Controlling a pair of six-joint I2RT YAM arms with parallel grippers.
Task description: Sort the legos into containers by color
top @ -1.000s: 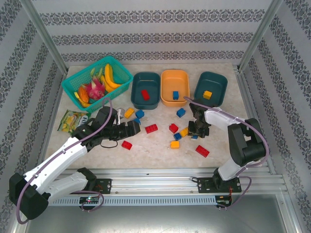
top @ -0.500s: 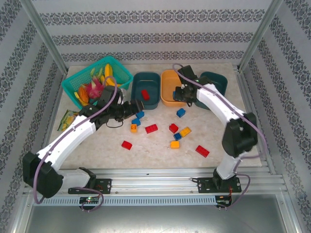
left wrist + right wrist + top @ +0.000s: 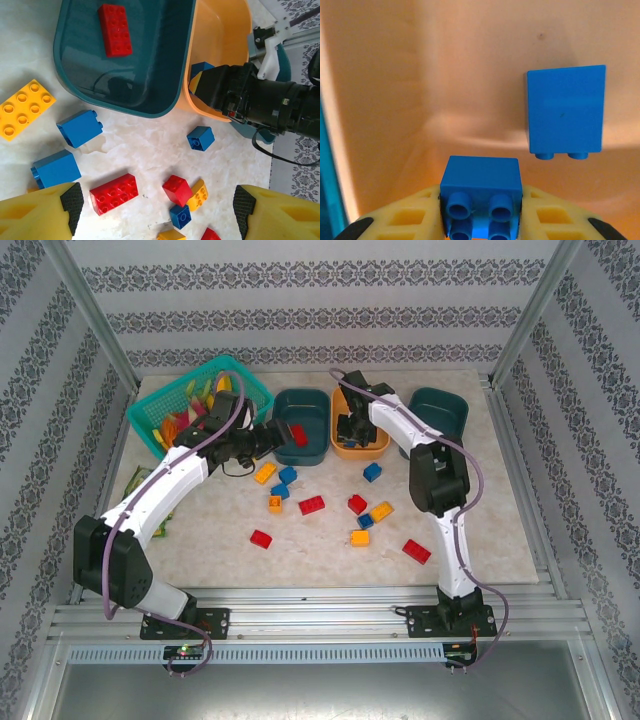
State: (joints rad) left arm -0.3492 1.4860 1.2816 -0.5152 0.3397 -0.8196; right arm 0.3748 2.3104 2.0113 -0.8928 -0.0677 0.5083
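The red lego nearest the snack packet (image 3: 261, 539) is alone, below and behind my left gripper, whose open fingers should next go back and down onto it.
My right gripper (image 3: 481, 212) is shut on a small blue lego (image 3: 480, 180) just above the floor of the orange container (image 3: 420, 75), where another blue lego (image 3: 566, 107) lies. From above, that gripper (image 3: 347, 428) hangs over the orange container (image 3: 375, 447). My left gripper (image 3: 157, 205) stands open and empty over loose legos: a red one (image 3: 114, 193), a blue one (image 3: 80, 127) and a yellow one (image 3: 25, 107). It (image 3: 272, 437) sits by the left teal container (image 3: 300, 454), which holds a red lego (image 3: 299, 434). The right teal container (image 3: 440, 408) stands beyond.
A bright teal lattice basket (image 3: 150, 415) of toy fruit stands at the back left. A green snack packet (image 3: 140, 485) lies under my left arm. Several loose legos are scattered mid-table, from a red one (image 3: 261, 538) to another red one (image 3: 416, 551).
My right arm carried the blue lego from mid-table up and back into the orange container. My left arm swung from the table's left middle toward the left teal container, still open.
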